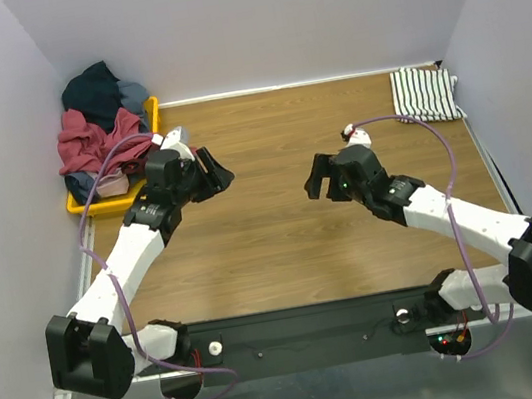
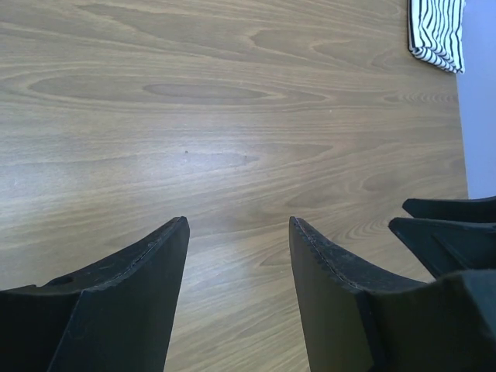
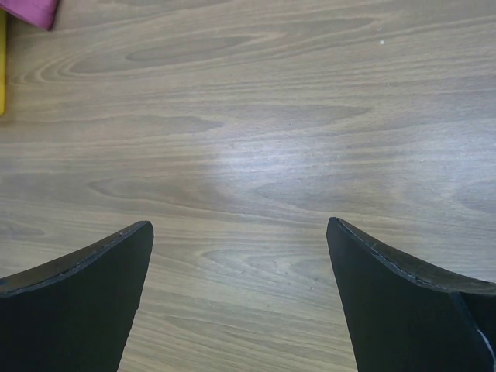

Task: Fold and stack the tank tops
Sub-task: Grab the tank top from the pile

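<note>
The left gripper swings to the left in the top view and outward onto the dark red tank top's far fold (image 1: 121,130) next, which lies uncovered on the tray (image 1: 82,202).
A white tank top with thin dark stripes (image 1: 424,93) lies folded at the far right corner of the table; its corner shows in the left wrist view (image 2: 438,31). A dark red tank top (image 1: 90,141) lies crumpled on the yellow tray (image 1: 82,202) at the far left; a bit of it shows in the right wrist view (image 3: 31,11). My left gripper (image 1: 219,175) is open and empty over bare wood, next to the tray. My right gripper (image 1: 316,180) is open and empty over the table's middle. Both grippers (image 2: 239,223) (image 3: 240,226) hold nothing.
Dark blue and grey-blue clothes (image 1: 102,92) are piled on the tray behind the red top, against the left wall. White walls stand on three sides. The arm bases and a black rail (image 1: 308,335) line the near edge.
</note>
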`<state>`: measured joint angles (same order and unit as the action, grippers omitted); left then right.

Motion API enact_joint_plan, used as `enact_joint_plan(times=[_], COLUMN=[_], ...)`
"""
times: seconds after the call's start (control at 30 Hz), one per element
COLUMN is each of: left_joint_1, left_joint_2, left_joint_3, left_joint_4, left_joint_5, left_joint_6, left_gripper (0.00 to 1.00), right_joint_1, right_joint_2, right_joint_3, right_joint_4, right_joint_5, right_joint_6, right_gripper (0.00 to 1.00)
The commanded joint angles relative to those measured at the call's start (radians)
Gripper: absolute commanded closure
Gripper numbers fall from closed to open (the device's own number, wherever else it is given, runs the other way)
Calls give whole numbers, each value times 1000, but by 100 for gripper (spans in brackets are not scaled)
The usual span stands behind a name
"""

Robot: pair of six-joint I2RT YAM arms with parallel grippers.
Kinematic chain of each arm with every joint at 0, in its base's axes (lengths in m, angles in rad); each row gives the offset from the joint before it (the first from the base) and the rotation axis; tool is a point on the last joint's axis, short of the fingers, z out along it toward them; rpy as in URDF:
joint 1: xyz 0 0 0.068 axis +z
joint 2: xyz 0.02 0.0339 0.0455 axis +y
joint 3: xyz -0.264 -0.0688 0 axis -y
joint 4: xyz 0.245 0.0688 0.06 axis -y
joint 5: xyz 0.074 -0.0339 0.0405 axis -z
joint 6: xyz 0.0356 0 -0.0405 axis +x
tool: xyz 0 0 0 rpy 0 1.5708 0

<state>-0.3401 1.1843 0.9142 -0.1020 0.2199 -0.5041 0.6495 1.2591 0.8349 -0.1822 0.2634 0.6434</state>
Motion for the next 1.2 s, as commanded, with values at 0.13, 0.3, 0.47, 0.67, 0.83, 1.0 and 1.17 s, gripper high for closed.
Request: enact_joint_plan(times=[0.13, 0.3, 0.47, 0.67, 0.83, 1.0, 1.17], left_joint_1=[1, 15, 238, 421, 492, 526, 524], left_joint_2=[-15, 35, 165, 386, 569, 728, 905], left_joint_3=[15, 98, 280, 504, 626, 780, 948], left_joint_4=[10, -77, -168, -232, -217, -180, -245], left_joint_5=[-56, -265, -340, -430, -464, -447, -465], left_joint_6=[-11, -68, -184, -246, -286, -277, -272], left_gripper=[34, 35, 36, 39, 40, 42, 42], right_joint_1=[1, 1, 2, 1, 1, 2, 1], right_joint_2=[-59, -50, -3, 49, 75, 91, 105], right_joint_3=[-6, 3, 27, 46, 58, 53, 52], right_joint_4=[33, 35, 33, 38, 39, 50, 53], right_joint_5=[7, -23, -67, -95, -99, -124, -125], right_joint_6=[-36, -62, -62, -67, -76, -73, -77], right_gripper=[0, 0, 0, 0, 0, 0, 0])
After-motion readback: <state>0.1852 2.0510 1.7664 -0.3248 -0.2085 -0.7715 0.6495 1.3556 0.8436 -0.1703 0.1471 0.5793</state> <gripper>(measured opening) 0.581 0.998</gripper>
